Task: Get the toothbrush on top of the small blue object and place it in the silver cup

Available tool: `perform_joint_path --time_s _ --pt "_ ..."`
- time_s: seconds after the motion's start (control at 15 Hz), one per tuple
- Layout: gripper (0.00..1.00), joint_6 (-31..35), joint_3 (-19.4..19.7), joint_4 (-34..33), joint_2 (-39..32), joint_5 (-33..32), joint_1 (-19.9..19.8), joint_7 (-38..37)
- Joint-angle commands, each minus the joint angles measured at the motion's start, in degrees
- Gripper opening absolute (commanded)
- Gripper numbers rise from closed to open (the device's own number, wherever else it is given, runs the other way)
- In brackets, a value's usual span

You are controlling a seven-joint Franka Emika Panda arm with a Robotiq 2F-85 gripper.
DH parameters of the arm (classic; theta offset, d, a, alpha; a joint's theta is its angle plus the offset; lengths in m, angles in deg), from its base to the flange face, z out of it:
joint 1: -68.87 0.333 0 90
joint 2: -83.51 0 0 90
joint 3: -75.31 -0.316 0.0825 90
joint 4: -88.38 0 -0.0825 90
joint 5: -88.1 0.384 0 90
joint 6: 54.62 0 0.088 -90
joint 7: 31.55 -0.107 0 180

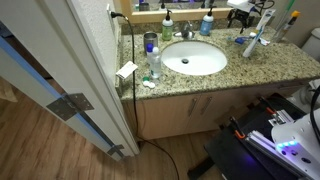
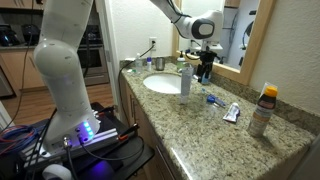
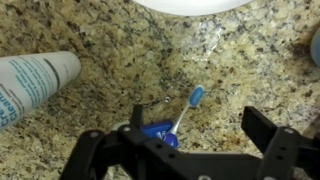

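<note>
I need to move my gripper down to the toothbrush's white handle by the small blue object next, because that handle is well below my open fingers.
The toothbrush (image 3: 186, 108) has a blue head and a white handle. It lies slanted with its lower end on the small blue object (image 3: 158, 133) on the granite counter. It also shows in an exterior view (image 2: 212, 99). My gripper (image 3: 200, 126) is open and empty above them, one finger on each side of the brush, touching nothing. In an exterior view the gripper (image 2: 205, 70) hangs over the counter beside the sink. The silver cup (image 2: 159, 63) stands at the far side of the sink, near the wall; it also shows in an exterior view (image 1: 150, 42).
The white sink basin (image 1: 193, 58) is set in the counter. A blue-and-white pump bottle (image 2: 185, 79) stands at its rim. A toothpaste tube (image 3: 35, 82) lies near the brush. A bottle with an orange cap (image 2: 262, 110) and a clear bottle (image 1: 155, 63) also stand on the counter.
</note>
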Motion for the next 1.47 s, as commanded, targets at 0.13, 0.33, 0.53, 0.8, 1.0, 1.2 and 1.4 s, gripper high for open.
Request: perform_joint_path --time_s 0.13,0.33,0.53,0.8,1.0,1.2,1.4 --pt "1.00 4.4 1.9 0.6 -2.0 -0.8 1.1 -4.5" --pt "1.00 9.9 2.8 1.9 -3.5 0.8 0.1 -8.5" --pt "1.00 13.4 2.9 3.1 -5.1 2.6 -0.9 -10.4" --pt "1.00 12.0 3.3 2.0 -5.7 1.5 -0.6 -10.1" --pt "1.00 12.8 1.6 1.4 -7.0 4.1 -1.7 -9.0" --pt "1.00 13.1 0.7 1.0 -8.1 6.0 -2.1 -7.5" --pt "1.00 12.1 2.0 1.7 -7.3 4.7 -0.7 -9.4"
